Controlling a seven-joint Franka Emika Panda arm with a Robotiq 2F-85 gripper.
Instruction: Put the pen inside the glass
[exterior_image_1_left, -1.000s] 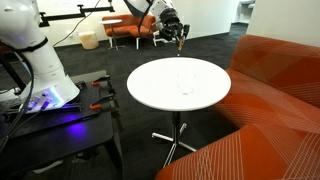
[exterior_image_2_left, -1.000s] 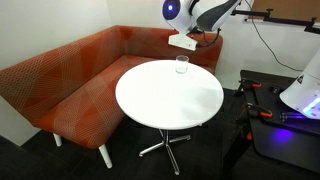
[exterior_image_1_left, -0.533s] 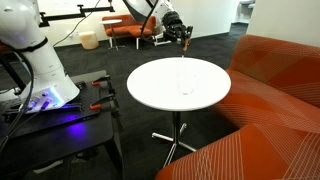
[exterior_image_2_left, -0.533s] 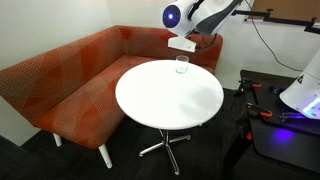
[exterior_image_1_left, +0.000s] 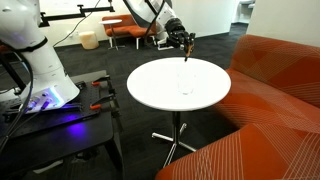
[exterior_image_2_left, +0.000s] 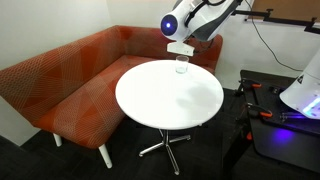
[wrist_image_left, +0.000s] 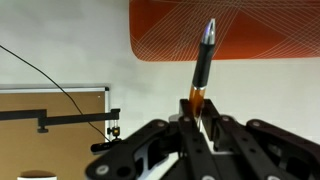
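The glass stands upright below the robot's gripper, so the gripper should next go down toward the opening of the clear glass (exterior_image_2_left: 181, 67) and let go of the pen's orange-brown end.
My gripper (exterior_image_1_left: 185, 42) is shut on the pen (exterior_image_1_left: 185, 54), which hangs point-down above the far edge of the round white table (exterior_image_1_left: 150, 92). The clear glass (exterior_image_1_left: 185, 81) stands upright on the table, below the pen and somewhat nearer the camera. In an exterior view the gripper (exterior_image_2_left: 180, 48) hovers just above the glass (exterior_image_2_left: 181, 67) near the table's far rim (exterior_image_2_left: 150, 105). In the wrist view the orange-brown pen with a silver tip (wrist_image_left: 203, 60) sticks out from between the shut jaws (wrist_image_left: 200, 122). The glass is not seen there.
An orange curved sofa (exterior_image_2_left: 70, 80) wraps round the table; it also shows in an exterior view (exterior_image_1_left: 275, 90). The robot base and a dark cart (exterior_image_1_left: 50, 95) stand beside the table. Orange chairs (exterior_image_1_left: 125, 30) stand far behind.
The gripper with the pen has moved slightly sideways and down, closer to the glass. The glass has not moved.
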